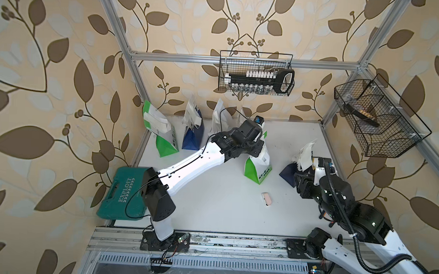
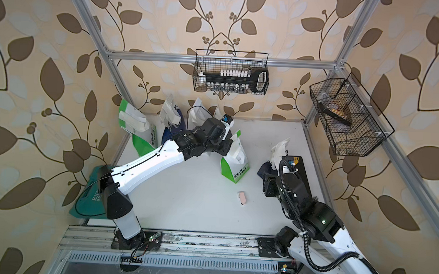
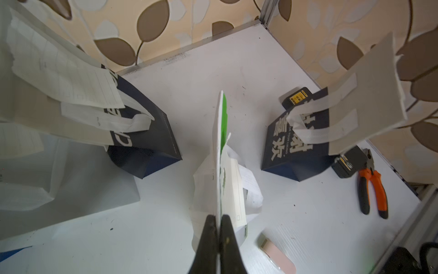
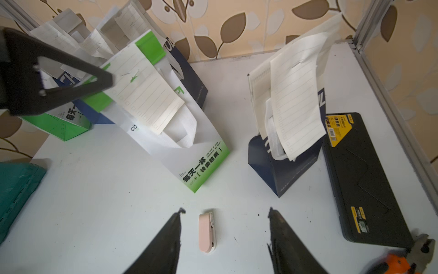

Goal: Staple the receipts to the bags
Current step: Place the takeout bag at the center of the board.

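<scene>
My left gripper needs to carry the green-and-white bag outward next, onto bare tabletop near the back wall [image 1: 279, 146] [image 3: 246, 107], and let go of the bag's top edge.
My left gripper [image 3: 219, 217] is shut on the top edge of a green-and-white bag [image 4: 201, 163] standing mid-table. A cream lined receipt [image 4: 147, 95] lies against that bag's face, just past the jaws. My right gripper [image 4: 225, 213] hangs open over the table, with a small pink stapler [image 4: 207, 231] lying flat between its fingers, untouched. A navy bag [image 4: 284, 170] with white lettering stands to the right, its pale paper top folded over. More bags stand along the back wall: green-and-white [image 1: 162, 137], navy [image 1: 193, 136], white [image 1: 219, 117].
A teal tool case [image 1: 120, 191] lies at the left edge. A black case [image 4: 362, 175] and orange-handled pliers [image 3: 372, 187] lie by the right edge. Wire baskets hang on the back rail [image 1: 257, 73] and right rail [image 1: 377, 116].
</scene>
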Robot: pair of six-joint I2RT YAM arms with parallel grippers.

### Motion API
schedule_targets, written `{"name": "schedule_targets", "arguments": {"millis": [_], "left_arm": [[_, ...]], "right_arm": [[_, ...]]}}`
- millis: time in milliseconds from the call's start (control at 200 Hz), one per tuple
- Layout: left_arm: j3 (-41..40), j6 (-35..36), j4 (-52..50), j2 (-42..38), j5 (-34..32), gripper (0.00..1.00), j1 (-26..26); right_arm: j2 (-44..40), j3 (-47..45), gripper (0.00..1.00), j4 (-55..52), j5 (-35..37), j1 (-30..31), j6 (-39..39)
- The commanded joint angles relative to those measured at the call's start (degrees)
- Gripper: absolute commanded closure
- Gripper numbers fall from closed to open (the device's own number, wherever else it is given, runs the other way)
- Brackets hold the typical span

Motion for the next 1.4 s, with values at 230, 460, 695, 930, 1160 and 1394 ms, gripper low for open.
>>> {"name": "schedule_targets", "arguments": {"millis": [230, 460, 695, 930, 1160, 1394], "left_arm": [[36.98, 1.15, -8.68, 22.99, -4.29, 1.00, 1.18], [46.81, -2.39, -8.04, 32.15, 0.15, 1.00, 5.35], [43.39, -2.68, -4.24, 31.33, 3.20, 0.41, 4.99], [42.45, -2.37, -1.91, 29.78, 8.08, 0.27, 3.83], [41.64, -3.75, -1.10, 28.33, 9.42, 0.24, 3.65], [41.83, -3.92, -1.19, 26.98, 10.48, 0.11, 3.53]], "right_arm": [[-4.72, 2.59, 0.40, -5.31, 4.37, -0.07, -2.87], [-6.95, 1.43, 0.38, -6.44, 5.45, -0.07, -2.68], [-7.44, 1.08, 0.36, -6.35, 6.68, -0.07, -3.27], [-7.60, 0.24, 0.34, -5.83, 7.12, -0.07, -3.04], [-8.12, 0.14, 0.33, -6.03, 6.86, -0.07, -2.59], [-8.12, 0.15, 0.32, -6.28, 6.90, -0.07, -2.36]]}}
